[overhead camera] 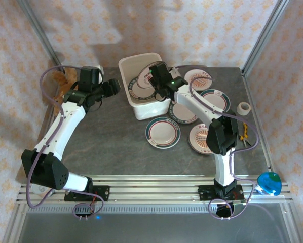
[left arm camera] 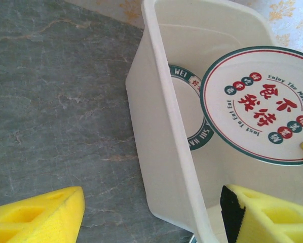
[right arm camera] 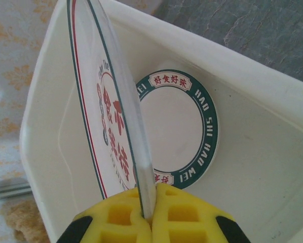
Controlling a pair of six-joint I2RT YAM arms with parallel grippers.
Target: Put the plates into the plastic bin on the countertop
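The cream plate's rim is still above the bin's bottom. My right gripper should next go deeper into the bin (overhead camera: 126, 63), over the teal-banded plate, and release it low down.
My right gripper (right arm camera: 151, 210) is shut on the rim of a cream plate with red lettering (right arm camera: 106, 101), which it holds tilted, face up, inside the off-white plastic bin (right arm camera: 253, 152). Flat on the bin floor lies a second plate with a teal lettered band (right arm camera: 184, 126). My left gripper (left arm camera: 151, 217) is open, its yellow fingers (left arm camera: 40, 217) clear of the bin (left arm camera: 161, 142). From above, the right gripper (overhead camera: 154, 86) is over the bin (overhead camera: 126, 63) and the left gripper (overhead camera: 115, 87) is at its left side. Several plates (overhead camera: 163, 132) lie on the grey countertop (overhead camera: 116, 136).
More plates lie to the right of the bin (overhead camera: 204, 137), (overhead camera: 215, 98), (overhead camera: 198, 77). A tape roll (overhead camera: 244, 107) and yellow-handled pliers (overhead camera: 245, 132) sit near the right edge. A blue object (overhead camera: 269, 182) rests on the front rail. An aluminium frame borders the countertop.
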